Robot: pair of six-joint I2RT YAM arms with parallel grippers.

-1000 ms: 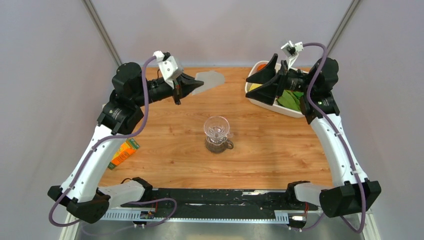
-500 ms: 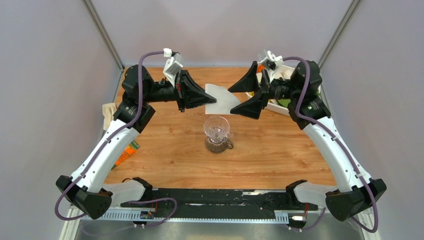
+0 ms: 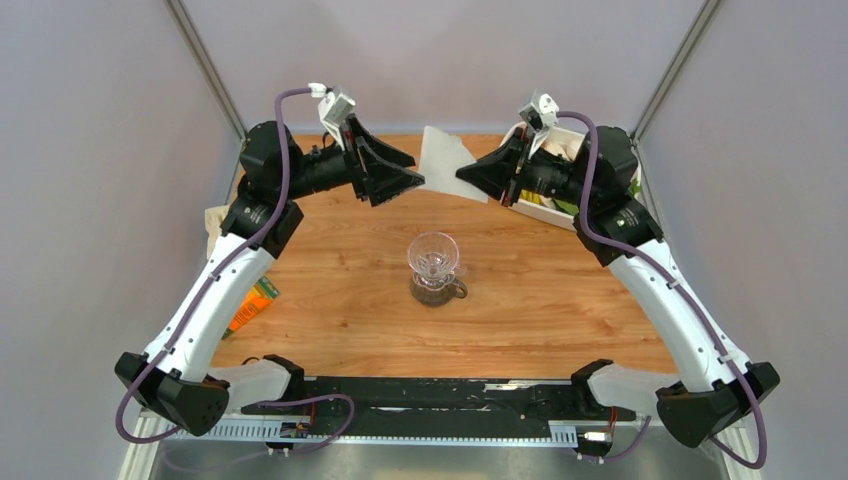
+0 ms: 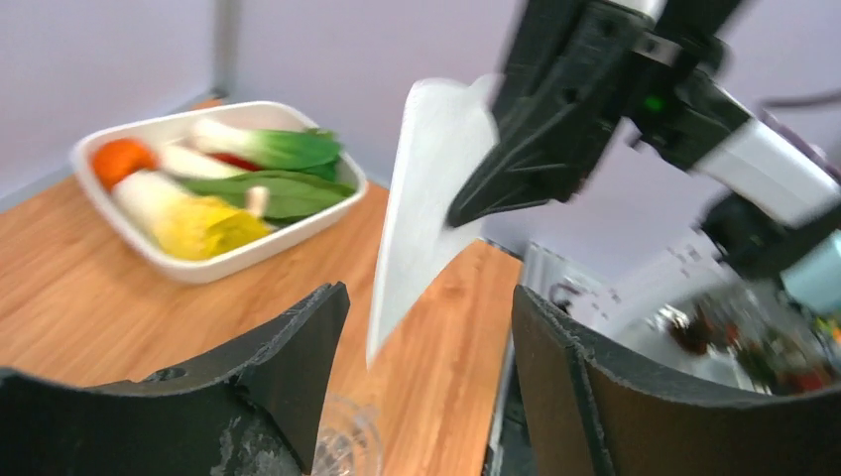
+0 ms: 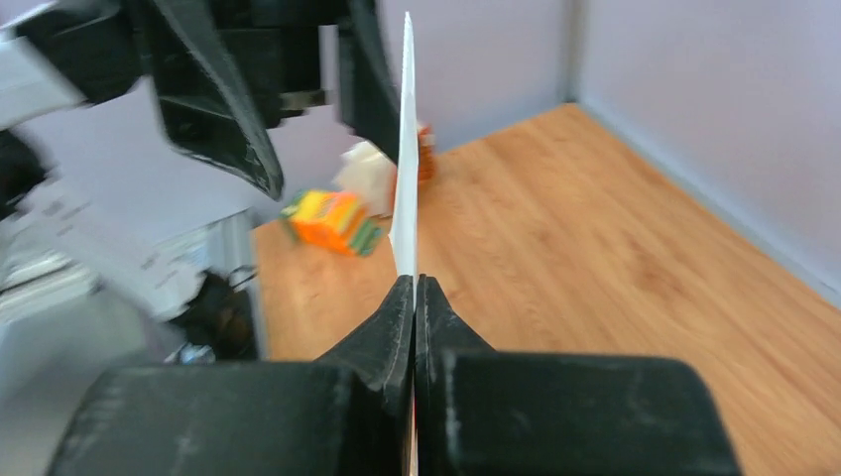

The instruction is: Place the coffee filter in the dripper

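Observation:
I should next ease the spread fingers of my left gripper to the right in the top view, around the filter's loose edge point(image 3: 425, 158) point(image 4: 391, 243), because the edge is on that side.
The white coffee filter point(image 3: 446, 160) hangs in the air above the back of the table, held flat between the two arms. My right gripper point(image 3: 472, 178) is shut on its right edge; in the right wrist view the filter point(image 5: 406, 149) stands edge-on out of the pinched jaws of the right gripper point(image 5: 414, 288). My left gripper point(image 3: 402, 170) is open just left of the sheet, not touching it. From the left wrist, the filter point(image 4: 426, 198) hangs past the spread left gripper point(image 4: 426, 332). The clear dripper point(image 3: 433, 255) sits on a glass jug point(image 3: 438, 291) at mid-table, below and in front of the filter.
A white tray point(image 3: 533, 207) of vegetables sits at the back right, behind the right arm; the left wrist view shows the tray point(image 4: 149, 258) too. An orange packet point(image 3: 249, 306) lies at the left edge, with a pale paper bundle point(image 3: 212, 226) behind it.
The filter has passed from left gripper to right: the right jaws closed on it, the left jaws opened and drew back left. It stayed in the air above the table's back.

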